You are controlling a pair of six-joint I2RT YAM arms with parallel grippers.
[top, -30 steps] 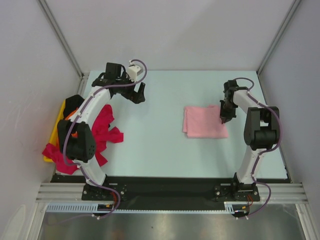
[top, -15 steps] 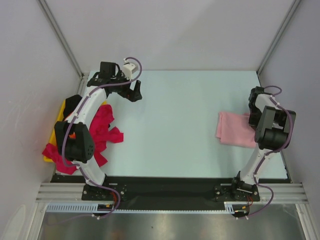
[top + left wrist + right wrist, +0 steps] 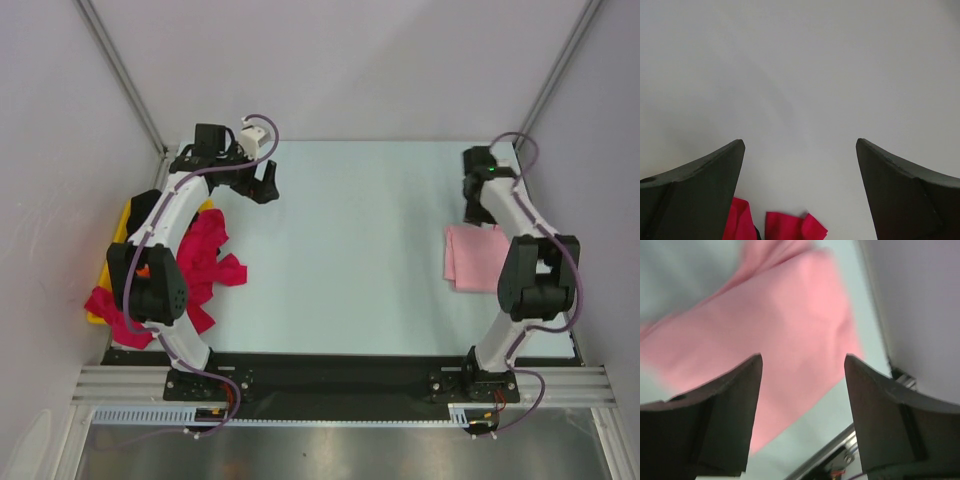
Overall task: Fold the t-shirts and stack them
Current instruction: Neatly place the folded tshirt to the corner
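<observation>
Bare tabletop is beside the pink t-shirt's edge away from the wall [image 3: 449,246], so my right gripper will next go down toward the left in the top view onto that edge.
A folded light pink t-shirt [image 3: 478,258] lies flat near the table's right edge. My right gripper [image 3: 474,210] hangs just beyond its far edge, off the cloth. In the right wrist view the gripper [image 3: 803,356] is open, with the pink t-shirt [image 3: 765,325] below and nothing between the jaws. A crumpled magenta-red t-shirt [image 3: 207,255] sprawls at the left. My left gripper [image 3: 262,187] stands open beyond it, over bare table. Through the left wrist view, the gripper [image 3: 800,141] is empty, and a corner of the red t-shirt [image 3: 790,227] shows at the bottom.
A yellow tray [image 3: 110,268] sits at the left edge with black cloth [image 3: 148,205], a bit of orange [image 3: 148,270] and more red cloth [image 3: 105,303] in and over it. Walls enclose the table; the metal table edge [image 3: 835,457] lies close to the pink t-shirt.
The right gripper dragged the pink t-shirt from mid-table to the right edge, then opened and let it go, pulling back toward the far side. The left gripper shifted slightly left.
</observation>
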